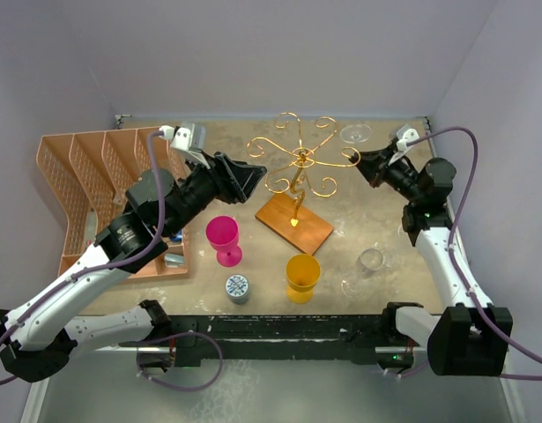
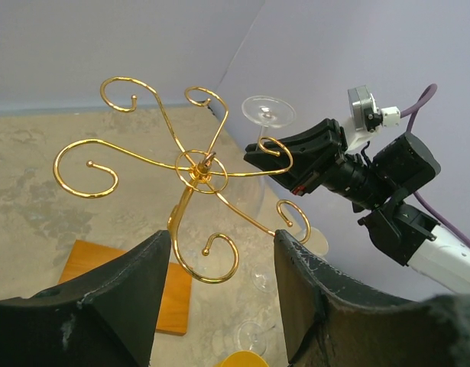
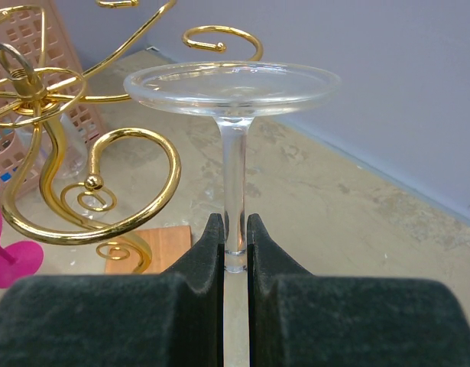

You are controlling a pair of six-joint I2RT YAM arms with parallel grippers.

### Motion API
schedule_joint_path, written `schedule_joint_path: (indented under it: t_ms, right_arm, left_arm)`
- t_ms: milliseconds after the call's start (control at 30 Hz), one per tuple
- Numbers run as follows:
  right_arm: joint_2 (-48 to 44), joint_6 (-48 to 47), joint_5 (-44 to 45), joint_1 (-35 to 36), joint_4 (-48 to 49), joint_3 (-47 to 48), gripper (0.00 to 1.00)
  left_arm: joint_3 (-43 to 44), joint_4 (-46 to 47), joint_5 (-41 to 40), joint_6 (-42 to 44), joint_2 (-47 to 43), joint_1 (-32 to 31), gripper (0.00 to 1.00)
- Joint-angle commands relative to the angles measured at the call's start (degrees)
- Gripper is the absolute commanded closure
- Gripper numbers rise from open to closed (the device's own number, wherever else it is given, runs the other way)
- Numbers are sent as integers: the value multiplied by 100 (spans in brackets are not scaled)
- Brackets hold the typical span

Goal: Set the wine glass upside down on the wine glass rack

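The nearest scroll (image 1: 351, 156) (image 3: 137, 183) has an empty curl, so my right gripper will next go left in its wrist view to that scroll and let go of the stem with the foot over it.
A clear wine glass (image 3: 233, 84) hangs upside down, foot up, with my right gripper (image 3: 235, 229) shut on its stem. The glass (image 1: 356, 134) is held just right of the gold wire wine glass rack (image 1: 299, 159), whose wooden base (image 1: 315, 231) lies mid-table. In the right wrist view the nearest scroll arm (image 3: 135, 183) curls just left of the stem, not touching it. My left gripper (image 1: 253, 181) stands open on the left side of the rack (image 2: 198, 164), with the scrolls beyond its fingertips (image 2: 311, 283) and nothing gripped. The left wrist view also shows the glass foot (image 2: 268, 111) and right gripper (image 2: 269, 153).
An orange divided basket (image 1: 85, 185) fills the left side. In front of the rack stand a pink goblet (image 1: 223, 238), a yellow cup (image 1: 302, 277) and a small patterned cup (image 1: 238, 287). Another clear glass (image 1: 370, 260) sits at the near right.
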Motion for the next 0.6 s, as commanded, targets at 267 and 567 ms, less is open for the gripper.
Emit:
schedule_joint_path:
  t_ms: [267, 567]
  right_arm:
    - [131, 94, -736, -64, 1230, -71, 100]
    - [454, 446, -1196, -64, 1794, 128, 100]
  left_arm:
    - [176, 131, -40, -28, 16, -16, 46]
    - [260, 99, -40, -6, 87, -17, 46]
